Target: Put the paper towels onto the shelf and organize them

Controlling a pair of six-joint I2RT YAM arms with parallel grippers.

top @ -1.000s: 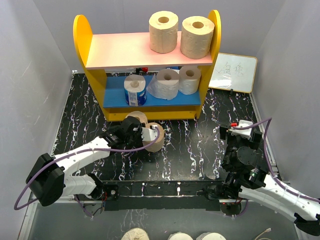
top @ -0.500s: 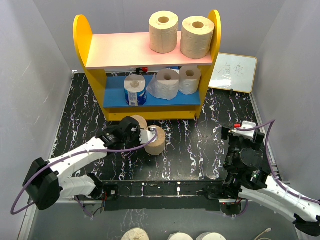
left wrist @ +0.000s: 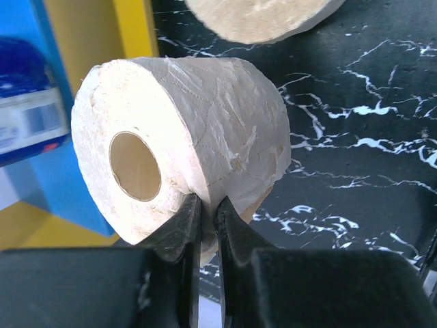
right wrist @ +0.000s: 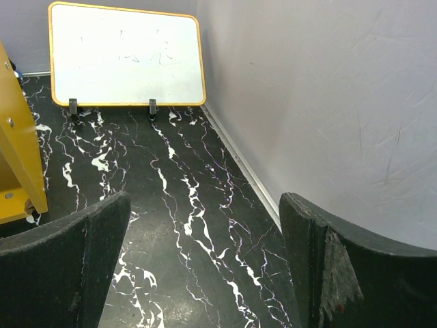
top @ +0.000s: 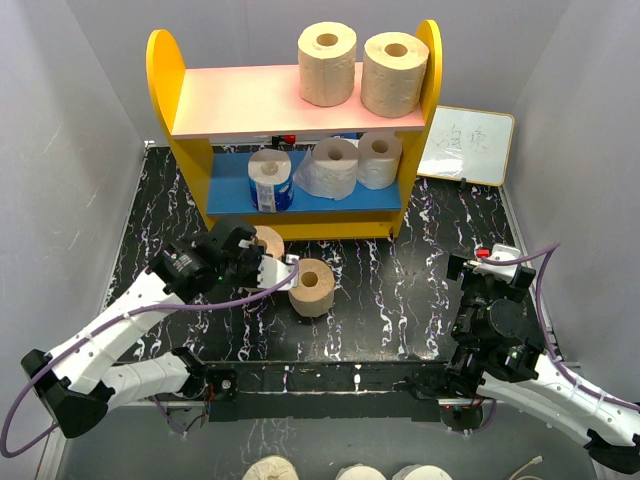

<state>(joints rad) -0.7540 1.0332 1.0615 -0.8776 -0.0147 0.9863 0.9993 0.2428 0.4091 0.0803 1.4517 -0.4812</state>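
Observation:
I should move my left gripper up and outward and let go of the roll on the pink board's empty end (top: 215,98), because that spot is above my gripper and farther outward.
My left gripper (top: 291,276) is shut on the wall of a tan paper towel roll (top: 312,288), pinching it between core and outside, in front of the shelf (top: 165,75). The left wrist view shows the held roll (left wrist: 205,130) with the fingertips (left wrist: 183,222) closed on it. A second tan roll (top: 268,240) stands on the table, farther out from the shelf than the held one, and shows at the top of the left wrist view (left wrist: 259,14). Two tan rolls (top: 327,63) stand on the pink top board. The blue-wrapped roll (top: 270,180) and two white rolls (top: 333,168) sit on the blue lower board. My right gripper (top: 490,268) is open and empty.
A small whiteboard (top: 467,146) leans at the back right, also in the right wrist view (right wrist: 126,56). Grey walls close both sides. The shelf's yellow side (right wrist: 17,137) is left of my right gripper (right wrist: 205,260). Pale round things (top: 270,468) lie below the table's near edge.
My left arm has drawn back to the left and risen with the tan roll in its jaws; the roll shifted slightly nearer. The right arm edged slightly nearer.

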